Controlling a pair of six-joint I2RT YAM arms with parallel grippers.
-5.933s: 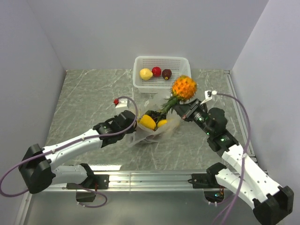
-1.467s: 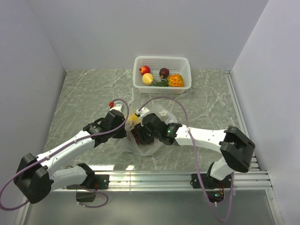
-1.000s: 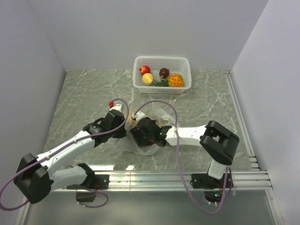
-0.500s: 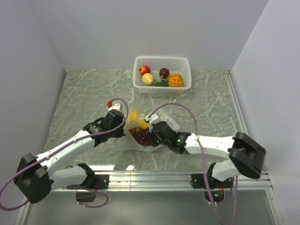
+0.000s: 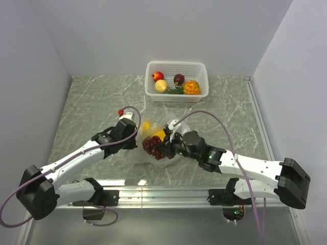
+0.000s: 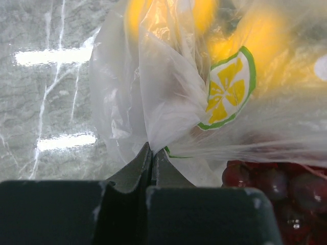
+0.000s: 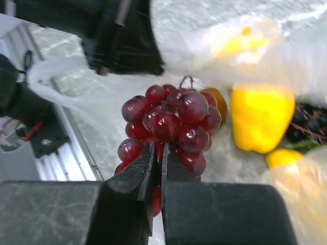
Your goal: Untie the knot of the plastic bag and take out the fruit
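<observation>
I will next lift the grapes outward over the white basket with my right gripper and then lower them beside its yellow fruit, because loose fruit already lies there.
The clear plastic bag (image 5: pixel 141 149) lies open on the table between my arms, with yellow fruit (image 5: pixel 146 126) inside. My left gripper (image 5: pixel 134 142) is shut on a fold of the bag (image 6: pixel 168 102); a green and yellow citrus slice print (image 6: pixel 226 92) shows through the plastic. My right gripper (image 5: pixel 162 149) is shut on a dark red grape bunch (image 5: pixel 152 145), held at the bag's mouth. In the right wrist view the grapes (image 7: pixel 171 125) sit between the fingers (image 7: pixel 142 168), with a yellow fruit (image 7: pixel 260 117) behind them.
A white basket (image 5: pixel 202 92) at the back holds a pineapple-like orange fruit (image 5: pixel 192 88), a yellow fruit (image 5: pixel 161 86), a red one (image 5: pixel 158 76) and a dark one (image 5: pixel 179 79). A metal rail (image 5: pixel 168 193) runs along the table's near edge.
The pineapple went from my right gripper into the basket. My right gripper then reached into the bag and has drawn back right with the grape bunch. My left gripper has kept its hold on the bag.
</observation>
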